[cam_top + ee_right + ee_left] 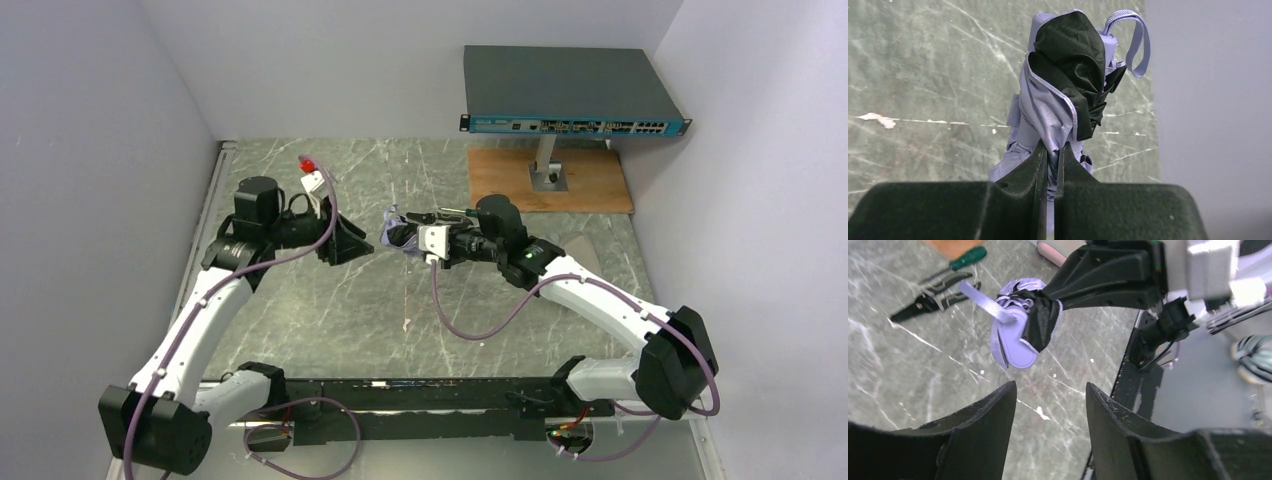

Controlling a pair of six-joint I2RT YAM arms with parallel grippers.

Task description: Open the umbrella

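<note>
The right gripper moves down and back onto the bare marble in the middle of the table (420,290) next and releases the umbrella's fabric there, since I still hold the umbrella above the table.
The umbrella (1058,100) is folded, with pale lilac fabric, black lining bunched at its end and a lilac wrist strap (1138,40). My right gripper (1053,150) is shut on its fabric and holds it above the table. In the top view the umbrella (400,236) hangs at the right gripper's (415,238) tip, mid-table. In the left wrist view the umbrella (1020,330) and its pale handle end face my left gripper (1050,390), which is open and empty, a short way off. In the top view the left gripper (362,247) sits just left of the umbrella.
Black pliers (928,297) and a green-handled screwdriver (968,257) lie on the marble table (330,300). A network switch (565,90) on a stand over a wooden board (600,185) is at the back right. A flat pale sleeve (585,255) lies under the right arm.
</note>
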